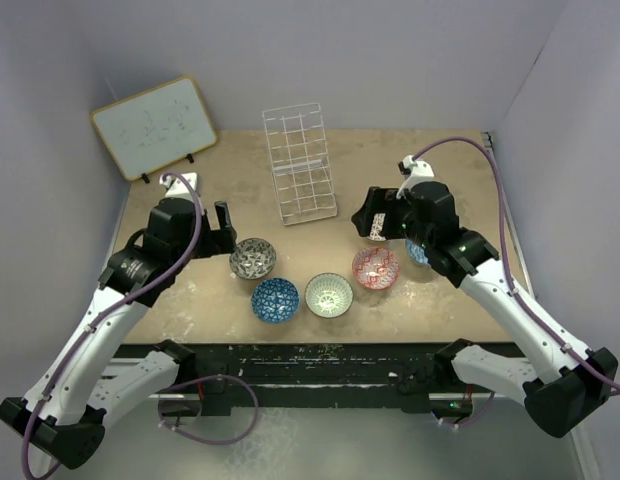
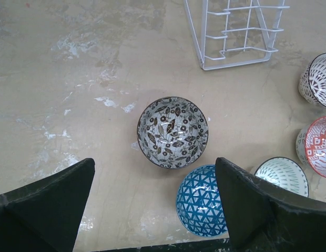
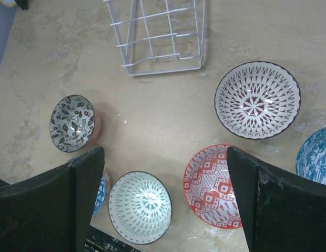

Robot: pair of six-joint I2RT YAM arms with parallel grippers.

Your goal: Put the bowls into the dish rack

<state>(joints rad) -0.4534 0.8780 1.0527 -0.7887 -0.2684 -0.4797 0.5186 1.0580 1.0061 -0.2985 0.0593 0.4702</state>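
Observation:
Next, the right gripper goes down onto the rack-side rim of the white bowl with a dark maroon pattern, since bare tabletop there leaves room for an outside finger.
Five bowls sit in a cluster on the table: grey-silver (image 1: 253, 258), dark blue (image 1: 275, 300), pale green-white (image 1: 329, 295), red-pink (image 1: 377, 267), and light blue (image 1: 418, 252), half hidden under my right arm. The white wire dish rack (image 1: 300, 165) stands behind them, with no bowl in it. My left gripper (image 1: 222, 228) is open and empty, hovering just left of the grey-silver bowl (image 2: 172, 132). My right gripper (image 1: 375, 215) is open and empty above the table, behind the red-pink bowl (image 3: 213, 185) and the green-white bowl (image 3: 140, 207).
A wood-framed whiteboard (image 1: 155, 127) leans at the back left. A white bowl with a dark maroon pattern (image 3: 257, 100) sits right of the rack's foot (image 3: 160, 37), hidden by my right gripper in the top view. Grey walls close in the table's sides.

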